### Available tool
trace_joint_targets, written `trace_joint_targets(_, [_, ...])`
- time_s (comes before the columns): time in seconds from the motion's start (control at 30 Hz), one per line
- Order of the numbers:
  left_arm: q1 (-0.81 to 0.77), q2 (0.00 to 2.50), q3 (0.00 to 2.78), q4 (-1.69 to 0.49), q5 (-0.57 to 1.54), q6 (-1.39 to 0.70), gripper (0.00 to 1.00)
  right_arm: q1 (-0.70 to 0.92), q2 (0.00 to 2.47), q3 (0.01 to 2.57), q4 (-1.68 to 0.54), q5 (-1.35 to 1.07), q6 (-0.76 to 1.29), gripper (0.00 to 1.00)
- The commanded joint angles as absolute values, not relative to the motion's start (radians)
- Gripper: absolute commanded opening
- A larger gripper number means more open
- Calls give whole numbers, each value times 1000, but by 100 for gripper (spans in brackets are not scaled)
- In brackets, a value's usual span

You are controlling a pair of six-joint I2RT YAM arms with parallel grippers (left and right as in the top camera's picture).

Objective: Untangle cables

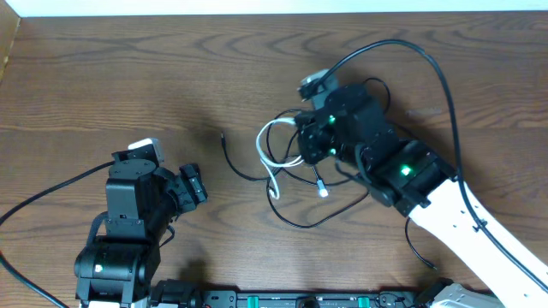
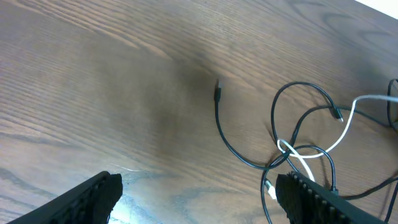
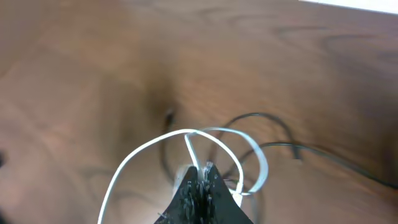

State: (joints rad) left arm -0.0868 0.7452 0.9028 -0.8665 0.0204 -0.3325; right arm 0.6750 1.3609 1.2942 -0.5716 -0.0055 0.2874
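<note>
I should first move my right gripper to the right in the overhead view, off the tangle, and then open it, to get the white cable loops off the black cables.
A white cable (image 1: 267,141) and thin black cables (image 1: 242,171) lie tangled at the table's middle. My right gripper (image 1: 301,139) is shut on the white cable (image 3: 155,144), whose loops rise from its closed fingertips (image 3: 202,169). One black cable ends in a plug (image 1: 223,136) pointing to the back; it also shows in the left wrist view (image 2: 217,93). The white cable's plug end (image 1: 323,191) hangs near the tangle's front. My left gripper (image 1: 190,186) is open and empty, left of the tangle; its fingers (image 2: 193,196) straddle bare wood, the right finger beside the knot (image 2: 287,149).
A thick black lead (image 1: 428,64) arcs from my right arm over the table's right side. Another robot lead (image 1: 43,192) runs left from my left arm. The table's far edge meets a white wall (image 1: 257,7).
</note>
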Motion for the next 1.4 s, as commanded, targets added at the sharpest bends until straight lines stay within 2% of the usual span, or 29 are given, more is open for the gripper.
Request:
trace_joint_targets(0.0, [-83, 744, 921, -872, 19, -311, 85, 603, 1307, 1297, -584, 148, 272, 1])
trace_joint_targets(0.2, [-83, 744, 920, -874, 19, -308, 85, 399, 1200, 1311, -587, 257, 272, 1])
trace_joint_targets(0.5, [-83, 744, 920, -874, 19, -308, 85, -123, 1022, 1455, -561, 255, 272, 1])
trace_joint_targets(0.6, [-83, 744, 920, -874, 19, -308, 85, -261, 988, 1489, -565, 162, 272, 1])
trace_joint_targets(0.7, [-83, 745, 920, -874, 19, -308, 85, -308, 982, 1488, -649, 13, 276, 1])
trace_joint_targets(0.77, [-83, 746, 920, -874, 19, -308, 85, -305, 1003, 1488, -719, -75, 281, 26])
trace_joint_targets(0.83, [-83, 746, 920, -874, 19, -308, 86, -294, 1053, 1483, -807, -213, 292, 66])
trace_joint_targets(0.87, [-83, 746, 920, -874, 19, -308, 86, -285, 1083, 1478, -850, -279, 291, 75])
trace_joint_targets(0.93, [-83, 746, 920, -875, 19, -308, 86, -253, 1179, 1474, -972, -406, 285, 86])
trace_joint_targets(1.1, [-83, 747, 920, -875, 19, -308, 86, -126, 1411, 1474, -1148, -532, 79, 91])
trace_joint_targets(1.2, [-83, 749, 920, -875, 19, -308, 90, -51, 1513, 1474, -1189, -530, 2, 93])
trace_joint_targets(1.37, [-83, 751, 920, -876, 19, -308, 91, 140, 1716, 1474, -1209, -455, -224, 99])
